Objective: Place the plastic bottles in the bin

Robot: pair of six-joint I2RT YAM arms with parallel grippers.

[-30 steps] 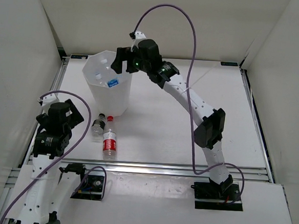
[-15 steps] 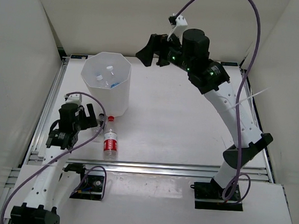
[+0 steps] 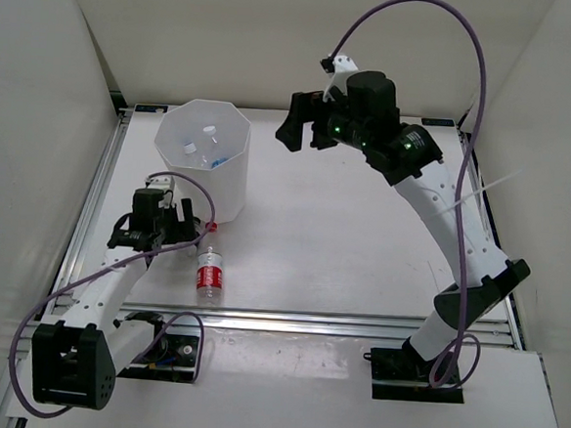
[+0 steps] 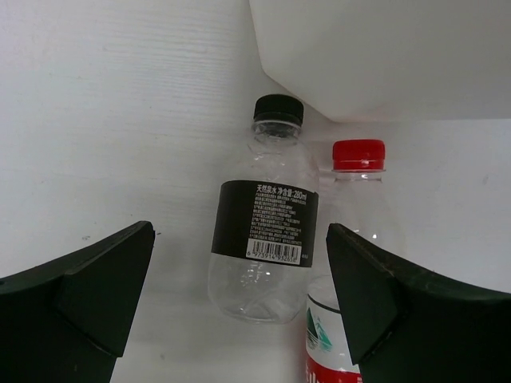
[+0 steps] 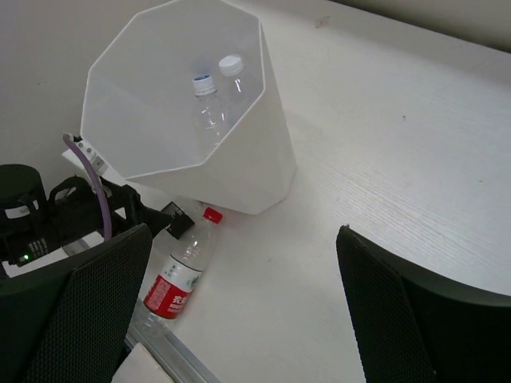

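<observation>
I will next lower my left gripper over the dark-capped bottle and close its fingers around the black label (image 4: 265, 223), because the bottle is below it, between the open fingers.
Two clear plastic bottles lie on the table beside the bin (image 3: 224, 196). The dark-capped bottle (image 4: 263, 231), with a black label, lies between the fingers of my open left gripper (image 4: 239, 233), which do not touch it. The red-labelled bottle (image 4: 351, 207) lies right beside it, its red cap near the bin wall (image 4: 383, 56); it also shows in the top view (image 3: 209, 271). Two more bottles, both white-capped (image 5: 231, 65), lie inside the bin (image 5: 257, 159). My right gripper (image 3: 299, 129) hangs open and empty, high to the right of the bin.
The left arm (image 5: 48, 227) reaches in low from the near left. A metal rail (image 3: 307, 321) runs along the table's near edge. White walls enclose the table on three sides.
The right gripper has swung up and to the right, away from above the bin. The left gripper has moved down and forward, and now straddles the dark-capped bottle.
</observation>
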